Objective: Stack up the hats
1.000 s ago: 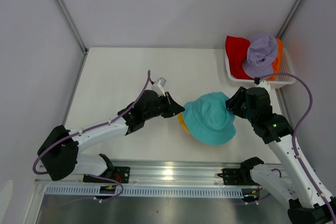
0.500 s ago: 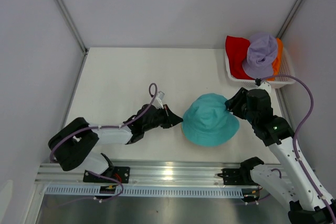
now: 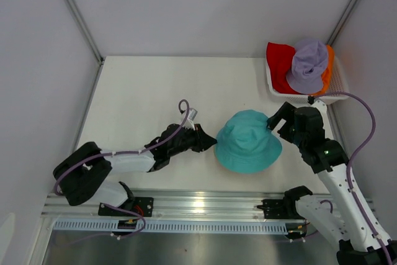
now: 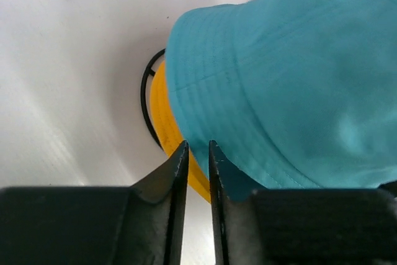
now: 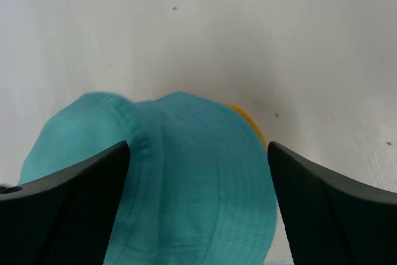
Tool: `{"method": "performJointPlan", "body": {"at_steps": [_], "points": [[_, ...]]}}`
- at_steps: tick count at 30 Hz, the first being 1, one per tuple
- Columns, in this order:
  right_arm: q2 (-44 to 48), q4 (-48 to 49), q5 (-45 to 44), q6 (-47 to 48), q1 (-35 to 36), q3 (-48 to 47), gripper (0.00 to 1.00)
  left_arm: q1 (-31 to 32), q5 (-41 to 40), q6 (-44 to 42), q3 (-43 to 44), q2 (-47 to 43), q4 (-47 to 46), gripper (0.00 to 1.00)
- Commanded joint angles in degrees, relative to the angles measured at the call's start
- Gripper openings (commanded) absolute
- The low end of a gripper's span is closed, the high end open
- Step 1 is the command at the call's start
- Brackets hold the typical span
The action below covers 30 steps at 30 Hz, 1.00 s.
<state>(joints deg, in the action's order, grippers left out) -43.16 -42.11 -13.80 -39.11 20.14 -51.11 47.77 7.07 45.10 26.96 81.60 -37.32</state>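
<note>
The right gripper rises from the teal hat (image 3: 248, 144) next, reaches outward over the basket and comes down onto the lavender hat's fold, since that hat lies uppermost.
A teal hat (image 3: 248, 144) sits crown up on a yellow hat (image 4: 162, 110), which shows only as a sliver of brim under it. My left gripper (image 3: 209, 139) is at the teal hat's left brim edge. In the left wrist view its jaws (image 4: 197, 146) stand a narrow gap apart with no fabric between them. My right gripper (image 3: 275, 122) hovers at the hat's far right side, wide open (image 5: 197, 145) over the teal hat (image 5: 186, 178), with the yellow brim (image 5: 251, 122) peeking out beyond. Lavender (image 3: 308, 65), red (image 3: 280, 59) and orange (image 3: 329, 60) hats lie in the basket.
The white mesh basket (image 3: 272, 85) stands at the back right corner against the wall. A black wire ring (image 4: 144, 94) of the stand curves out from under the yellow brim. White tabletop stretches to the left and back of the stacked hats.
The teal hat has settled lower and now covers the yellow one. The left jaws have parted slightly off the brim. The right jaws have opened wide.
</note>
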Motion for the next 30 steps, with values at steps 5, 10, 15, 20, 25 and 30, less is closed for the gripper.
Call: {"method": "performJointPlan", "body": {"at_steps": [5, 10, 15, 20, 25, 30], "points": [[-2.5, -3.7, 4.8, 6.0, -14.8, -6.8, 0.99, 3.5, -7.2, -12.8, 7.3, -13.5, 13.0, 0.46], [-10.1, 0.7, 21.2, 11.9, -30.0, -15.4, 1.0, 2.9, -17.0, -22.1, 15.2, -22.4, 27.6, 0.86], [-24.2, 6.8, 20.9, 14.6, -36.3, -24.5, 1.0, 0.2, -18.1, -28.7, 29.9, -23.4, 45.0, 1.0], [-34.9, 16.5, 17.3, 16.2, -37.4, -29.1, 0.99, -0.3, -22.4, -32.5, 36.8, -22.6, 51.6, 1.0], [-50.8, 17.6, 17.7, 15.9, -38.8, -40.4, 0.92, -3.0, -24.2, -33.5, 38.5, -21.8, 53.8, 0.99], [-61.6, 16.7, 14.2, 13.5, -39.1, -47.3, 0.8, -6.6, -23.2, -30.3, 38.9, -20.0, 55.9, 0.99]]}}
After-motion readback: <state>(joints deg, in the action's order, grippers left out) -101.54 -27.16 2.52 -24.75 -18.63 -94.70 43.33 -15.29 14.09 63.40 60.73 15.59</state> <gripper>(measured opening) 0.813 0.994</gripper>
